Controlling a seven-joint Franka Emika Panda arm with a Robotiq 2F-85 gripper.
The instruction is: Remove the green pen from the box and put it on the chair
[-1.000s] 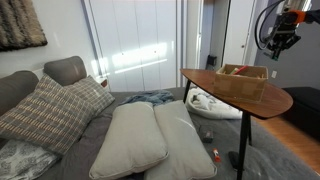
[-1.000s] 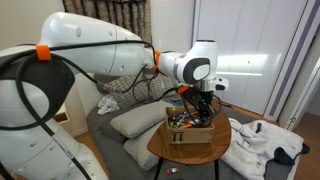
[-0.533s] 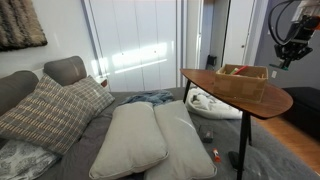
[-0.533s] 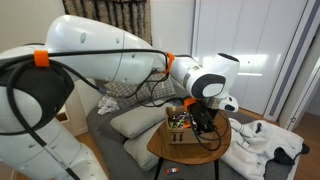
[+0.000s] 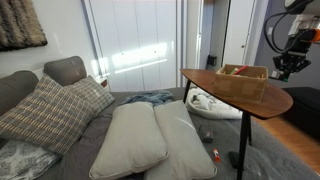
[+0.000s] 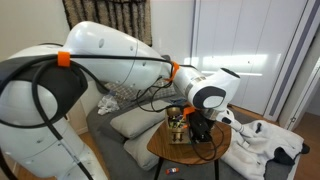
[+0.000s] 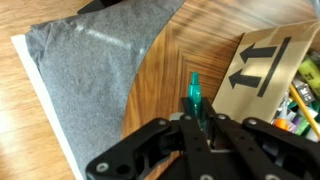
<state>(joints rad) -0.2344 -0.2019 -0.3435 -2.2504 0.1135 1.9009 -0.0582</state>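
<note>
My gripper should next lower slightly toward the clear bare wood beside the tan box below and release the green pen [image 7: 195, 92].
My gripper [image 7: 197, 118] is shut on the green pen [image 7: 195, 92], whose green tip sticks out past the fingertips in the wrist view. It hangs just over the table's reddish-brown wooden top [image 7: 170, 70], beside the tan box [image 7: 262, 70] with black arrows on its wall. In an exterior view the gripper [image 5: 289, 68] is off the box's [image 5: 241, 82] far side, above the table top [image 5: 215, 95]; the pen's green tip shows there at the fingertips. In an exterior view the gripper [image 6: 197, 130] stands low in front of the box [image 6: 178, 128] on the table [image 6: 165, 150].
Several other pens lie in the box [image 7: 305, 100]. A grey mat [image 7: 90, 70] lies on the floor below the table's edge. Grey cushions [image 5: 150, 135] and a sofa sit beside the table. A white cloth heap [image 6: 262, 140] lies on the sofa.
The gripper has moved away from above the box and come down beside it, low over the wooden top, with the pen in it.
</note>
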